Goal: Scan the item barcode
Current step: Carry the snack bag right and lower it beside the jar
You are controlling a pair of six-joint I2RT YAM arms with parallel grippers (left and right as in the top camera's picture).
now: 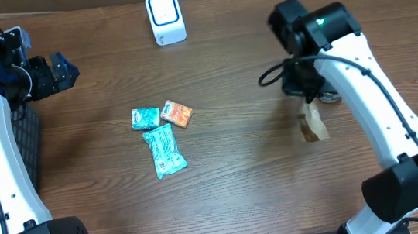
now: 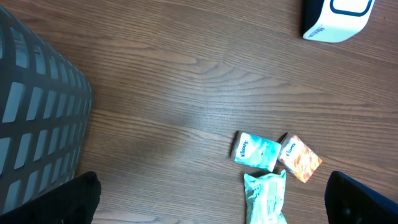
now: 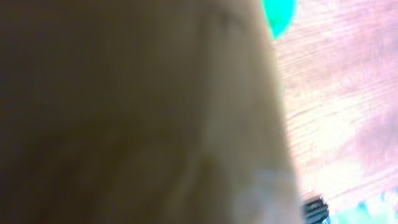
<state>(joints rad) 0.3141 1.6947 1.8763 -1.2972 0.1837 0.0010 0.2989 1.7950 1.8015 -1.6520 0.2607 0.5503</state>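
Observation:
I will next move the packet to the right in the overhead view with my right gripper, then lower it and let go of it on empty wood beside the small item.
A tan packet (image 1: 313,125) hangs from my right gripper (image 1: 310,106), which is shut on its upper end, right of the table's middle. In the right wrist view the packet (image 3: 137,112) is a blurred tan surface that fills about the left two thirds of the frame and leaves a black fingertip showing at the bottom. The white barcode scanner (image 1: 165,17) stands at the back centre, also visible as the scanner (image 2: 339,18) in the left wrist view. My left gripper (image 1: 61,70) is wide open at the far left, above bare wood, with nothing between its black fingertips (image 2: 81,199).
Two teal packets (image 1: 164,150) (image 1: 144,118) and an orange packet (image 1: 177,114) lie together left of centre, also seen as the three packets (image 2: 256,151) from the left wrist. A dark mesh basket (image 2: 37,118) stands at the left edge. A small item (image 1: 331,98) lies partly hidden under the right arm.

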